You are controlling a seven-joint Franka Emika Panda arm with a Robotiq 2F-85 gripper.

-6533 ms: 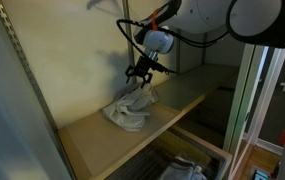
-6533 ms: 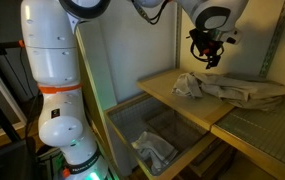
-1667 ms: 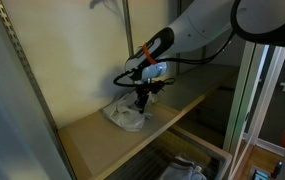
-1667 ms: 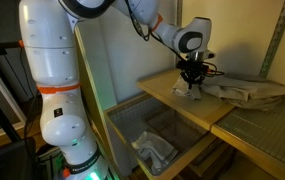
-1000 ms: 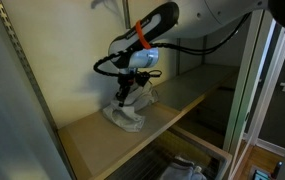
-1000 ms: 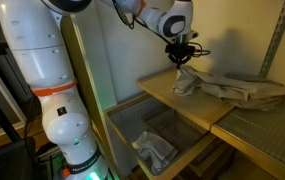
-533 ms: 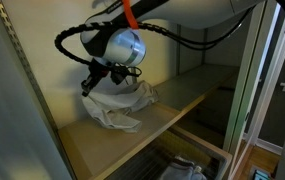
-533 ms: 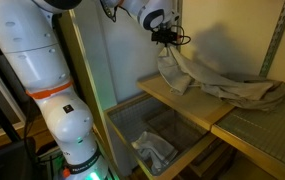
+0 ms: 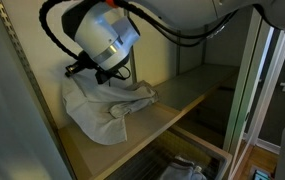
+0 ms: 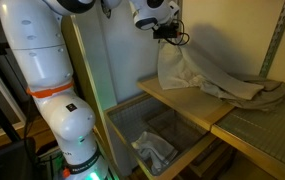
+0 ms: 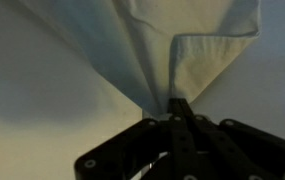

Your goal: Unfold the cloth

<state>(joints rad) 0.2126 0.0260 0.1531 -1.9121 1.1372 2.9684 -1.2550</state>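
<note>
My gripper will next bring the cloth's edge toward the cloth's trailing part (image 10: 228,86), which is farther along the shelf, and let go of the edge, because the cloth already reaches the shelf.
The cloth (image 9: 102,105) is a plain white fabric piece, lifted by one corner and hanging in a broad sheet down to the wooden shelf (image 9: 172,105). In an exterior view the cloth (image 10: 197,75) drapes from the gripper (image 10: 168,38) and trails right along the shelf. The gripper (image 9: 80,70) sits high at the shelf's end, shut on the cloth's edge. In the wrist view the black fingers (image 11: 177,118) are pressed together with the cloth (image 11: 142,50) fanning out from between them.
A metal upright (image 10: 274,40) and back wall bound the wooden shelf (image 10: 182,110). Below it sits a wire basket (image 10: 152,135) with a whitish bundle (image 10: 154,150) inside. A grey mesh surface (image 10: 267,135) lies beside the shelf. The robot's white base (image 10: 96,168) stands close by.
The gripper has pulled the cloth's corner up and further toward the shelf's end. The cloth has opened from a crumpled heap into a wide hanging sheet.
</note>
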